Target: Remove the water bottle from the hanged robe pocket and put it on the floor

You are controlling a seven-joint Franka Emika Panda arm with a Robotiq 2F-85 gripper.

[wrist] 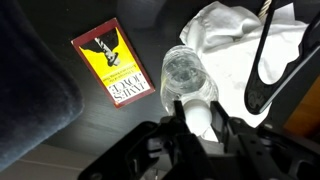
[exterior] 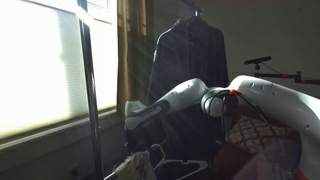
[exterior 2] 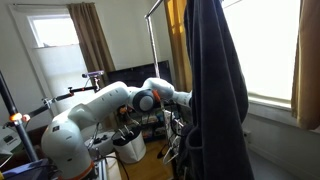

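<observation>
My gripper moves down next toward the bare dark floor between the book and the white cloth and releases the bottle (wrist: 188, 78) there, since that part lies clear.
In the wrist view my gripper (wrist: 200, 118) is shut on the pale cap and neck of the clear water bottle (wrist: 188, 78), which points away from the camera over the dark surface. The dark robe hangs on a hanger in both exterior views (exterior: 188, 70) (exterior 2: 215, 80). My arm reaches low in front of the robe, with the gripper near its lower part (exterior: 133, 120) (exterior 2: 180, 125). The bottle is too small to make out in the exterior views.
A red and yellow book (wrist: 112, 62) lies on the dark surface left of the bottle. White cloth (wrist: 235, 45) and a black hanger (wrist: 275, 60) lie to the right. A metal rack pole (exterior: 90, 90) stands beside the bright window. A white bin (exterior 2: 130, 148) stands near the robot base.
</observation>
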